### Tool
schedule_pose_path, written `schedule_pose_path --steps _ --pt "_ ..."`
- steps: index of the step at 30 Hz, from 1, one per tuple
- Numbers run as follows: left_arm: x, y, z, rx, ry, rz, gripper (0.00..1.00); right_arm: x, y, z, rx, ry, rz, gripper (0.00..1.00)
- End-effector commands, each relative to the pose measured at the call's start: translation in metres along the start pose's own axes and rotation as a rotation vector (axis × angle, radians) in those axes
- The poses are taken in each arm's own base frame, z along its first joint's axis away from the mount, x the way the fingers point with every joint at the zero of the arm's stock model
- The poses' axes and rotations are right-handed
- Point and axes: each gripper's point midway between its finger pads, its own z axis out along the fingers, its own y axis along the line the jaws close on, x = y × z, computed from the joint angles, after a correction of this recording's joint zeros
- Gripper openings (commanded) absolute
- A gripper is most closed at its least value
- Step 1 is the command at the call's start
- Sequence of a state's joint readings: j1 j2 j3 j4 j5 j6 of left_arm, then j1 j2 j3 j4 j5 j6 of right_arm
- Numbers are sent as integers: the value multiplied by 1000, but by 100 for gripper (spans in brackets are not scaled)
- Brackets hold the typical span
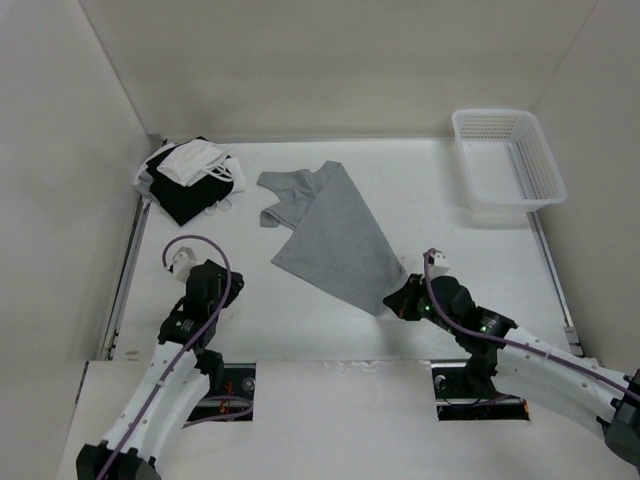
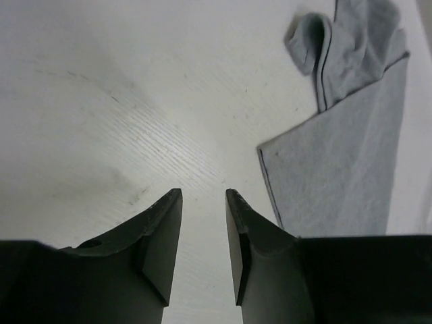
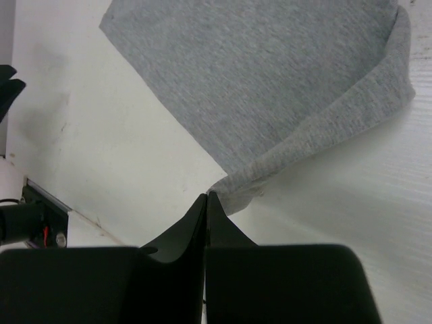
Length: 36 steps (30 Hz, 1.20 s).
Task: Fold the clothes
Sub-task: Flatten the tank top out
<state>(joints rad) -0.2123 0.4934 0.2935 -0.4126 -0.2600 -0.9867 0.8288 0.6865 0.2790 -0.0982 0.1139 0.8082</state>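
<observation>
Next, my left gripper comes down toward the right in the top view onto the top's nearest free corner, since my right gripper holds one corner of the top.
The clothes (image 1: pixel 335 230), a light grey sleeveless top, lie spread on the white table with the straps toward the back left. My right gripper (image 1: pixel 396 300) is at the top's near right corner. In the right wrist view this gripper (image 3: pixel 207 196) is shut on that corner, and the clothes (image 3: pixel 270 81) rise from the table in a fold toward it. My left gripper (image 1: pixel 207 270) hangs over bare table to the left of the top. In the left wrist view it (image 2: pixel 204 196) is open with nothing between its fingers, and the clothes (image 2: pixel 337 169) lie to its right.
A pile of black and white garments (image 1: pixel 187 175) sits at the back left corner. A white plastic basket (image 1: pixel 507 160) stands at the back right. Walls close in the table on the left, back and right.
</observation>
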Motion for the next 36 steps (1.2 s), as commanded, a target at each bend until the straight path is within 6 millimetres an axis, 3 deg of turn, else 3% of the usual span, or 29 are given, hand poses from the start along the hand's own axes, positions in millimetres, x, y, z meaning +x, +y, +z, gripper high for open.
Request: schedule_pose_path --steps 1,4,11,14,19,23,29,36 --pt "11 -39 12 162 32 51 33 -22 17 0 -34 -81 29 1" --pt "26 -58 26 211 62 125 40 -23 17 0 -37 -84 32 1" --pt "49 -99 70 232 90 347 42 -22 16 2 -31 -81 29 1" --pt "56 -99 85 202 108 386 42 -23 16 1 -35 -88 30 1" --pt "54 -93 92 181 98 392 41 -24 18 -1 -46 -92 33 1" --pt "57 -89 99 165 116 441 38 -24 18 -1 -48 -92 32 1" --pt "81 -88 112 131 164 531 31 -26 19 -2 -55 -105 37 1" --pt "80 -82 115 95 161 546 22 -27 21 -5 -70 -115 43 1"
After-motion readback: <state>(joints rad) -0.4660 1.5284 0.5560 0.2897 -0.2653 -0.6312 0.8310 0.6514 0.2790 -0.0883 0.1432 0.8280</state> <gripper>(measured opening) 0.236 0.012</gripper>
